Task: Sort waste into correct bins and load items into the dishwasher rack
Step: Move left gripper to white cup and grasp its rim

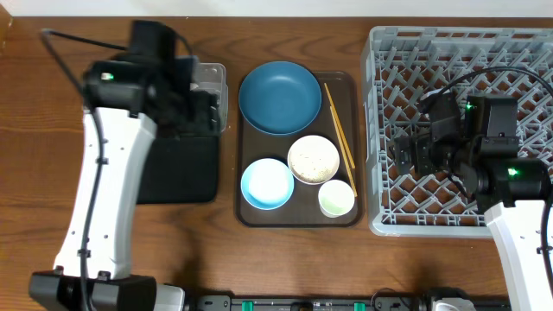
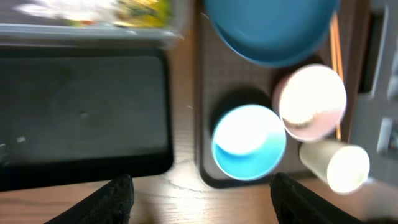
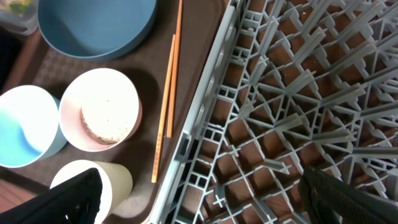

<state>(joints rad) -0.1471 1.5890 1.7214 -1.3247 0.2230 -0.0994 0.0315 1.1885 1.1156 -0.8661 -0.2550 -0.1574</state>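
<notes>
The small white cup's rim is uncovered, so my left gripper needs to swing across the brown tray, back and down onto the cup's side facing the light-blue bowl.
The dark-blue plate (image 1: 280,97), the light-blue bowl (image 1: 267,183), the cream bowl (image 1: 314,159) with rice in it, the small white cup (image 1: 336,198) and the chopsticks (image 1: 340,128) lie on the brown tray. My left gripper (image 1: 200,108) (image 2: 202,186) is open and empty, high above the clear tub (image 1: 213,78) and the black tray (image 1: 177,168). A blurred yellow wrapper (image 2: 146,11) lies in the tub. My right gripper (image 1: 402,151) (image 3: 202,180) is open and empty over the left edge of the grey dishwasher rack (image 1: 376,130) (image 3: 292,93). The tissue is not clearly seen.
The brown serving tray (image 1: 298,216) sits between the black tray and the rack. The left arm hides most of the clear tub from overhead. Bare wooden table lies along the front edge and at the far left.
</notes>
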